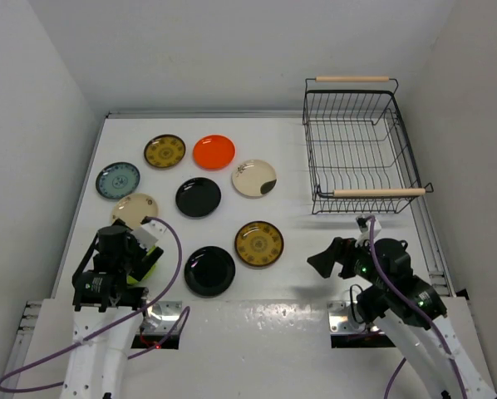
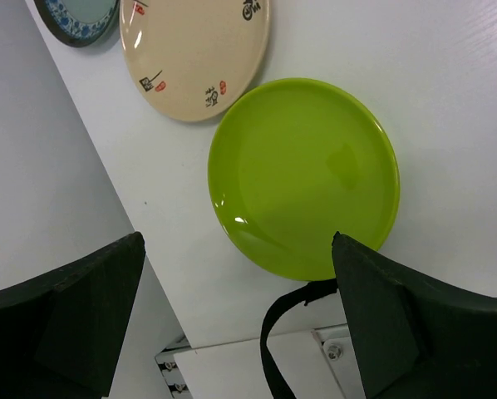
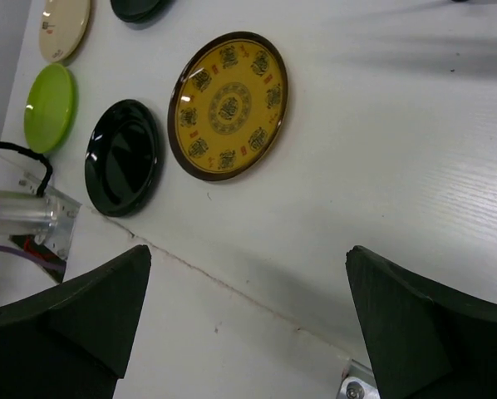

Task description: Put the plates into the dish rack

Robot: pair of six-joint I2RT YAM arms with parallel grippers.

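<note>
My right gripper moves outward and across toward the near brown-gold plate [image 3: 228,105] next, as it lies closest. The gripper then moves down onto its rim facing the rack [image 1: 361,145].
Several plates lie on the white table: two brown-gold [image 1: 164,151] [image 1: 258,243], orange [image 1: 214,152], cream with a dark patch [image 1: 254,178], teal [image 1: 118,180], beige [image 1: 135,208], two black [image 1: 198,197] [image 1: 209,271]. The lime green plate [image 2: 302,174] lies under my left gripper [image 2: 236,243], which hovers open above its near rim. My right gripper [image 3: 248,253] is open over bare table, right of the near brown-gold plate [image 3: 228,105]. The dish rack [image 1: 361,145] stands at the far right with nothing in it.
A black cable [image 2: 273,349] loops under the left wrist. Metal base plates [image 1: 161,320] sit at the near edge. White walls close in left, back and right. The rack's wooden handles [image 1: 380,192] lie across its near and far ends.
</note>
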